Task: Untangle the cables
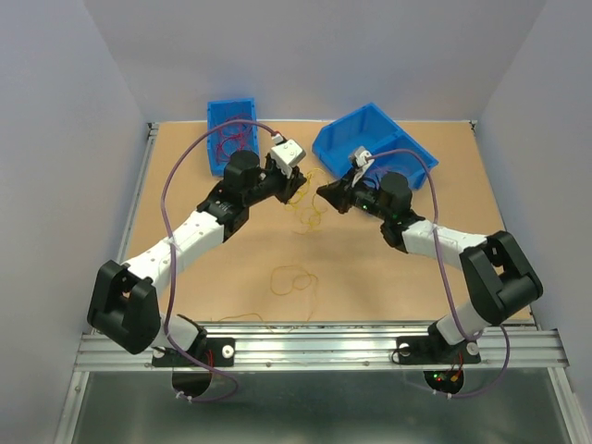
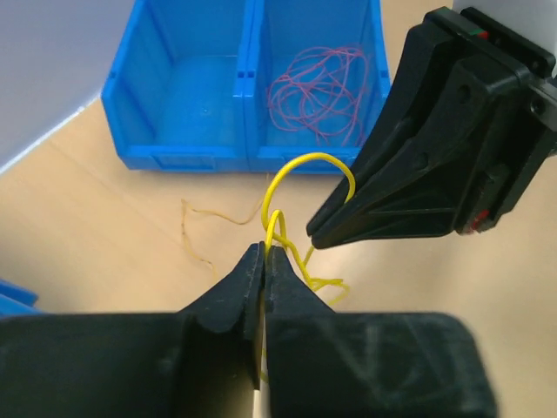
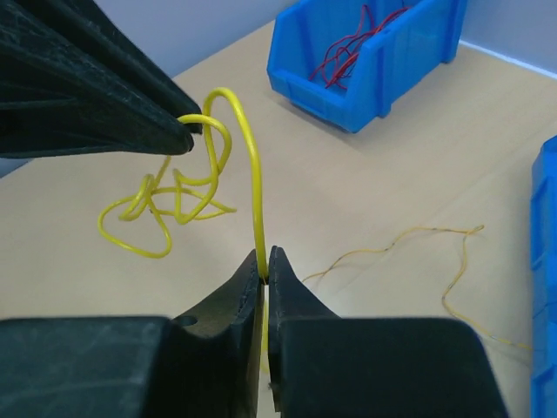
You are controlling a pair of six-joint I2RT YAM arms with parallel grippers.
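Next, my right gripper first swings outward to get the yellow cable piece over the second blue bin's empty section. This is because pink cables lie in the bin's other section.
A bright yellow cable hangs in a tangle between my two grippers above the table's middle. My left gripper is shut on one looped part of the yellow cable. My right gripper is shut on another strand of it, which arches over to the left gripper's tip. The knotted loops dangle below. In the top view the left gripper and the right gripper are close together. Dark red cables lie in the left blue bin.
A second blue bin stands at the back right. A loose yellow loop lies on the table nearer the front. Thin orange strands lie on the wood in the left wrist view and the right wrist view.
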